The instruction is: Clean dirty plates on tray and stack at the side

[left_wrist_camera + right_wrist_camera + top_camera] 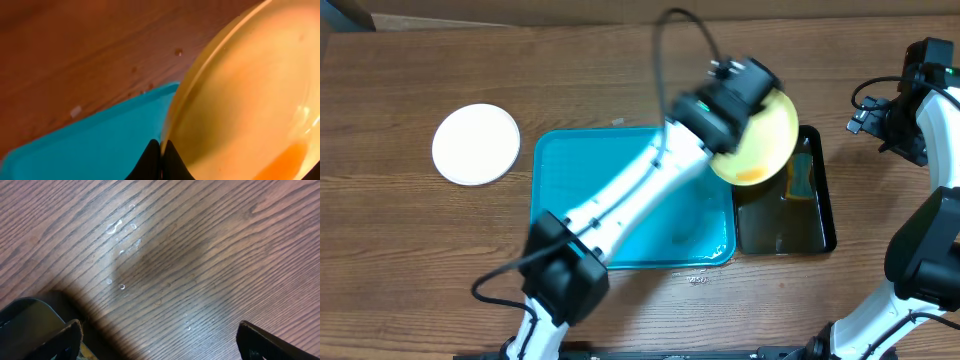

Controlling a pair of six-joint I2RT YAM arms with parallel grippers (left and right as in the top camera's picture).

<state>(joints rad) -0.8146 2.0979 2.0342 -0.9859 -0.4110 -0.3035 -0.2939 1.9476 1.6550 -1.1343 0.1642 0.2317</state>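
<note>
Next I need to move my left gripper left in the overhead view, then down to the turquoise tray's end by the white plate, to release the pale yellow plate's rim where there's room.
My left gripper [725,140] is shut on the rim of the pale yellow plate [765,140] and holds it tilted over the gap between the turquoise tray [560,180] and the black tray. An orange smear lies at the plate's low edge [285,160]. In the left wrist view my fingers [161,160] pinch the rim of that plate [240,100], with the turquoise tray [100,145] below. A white plate [476,144] lies on the table left of the tray. My right gripper [157,340] is open and empty above bare wood at the far right [885,125]. The third plate is out of view.
A narrow black tray [820,215] with liquid and a sponge [800,180] sits right of the turquoise tray. Water drops [120,227] lie on the wooden table. A dark rounded object [25,325] shows at the right wrist view's lower left.
</note>
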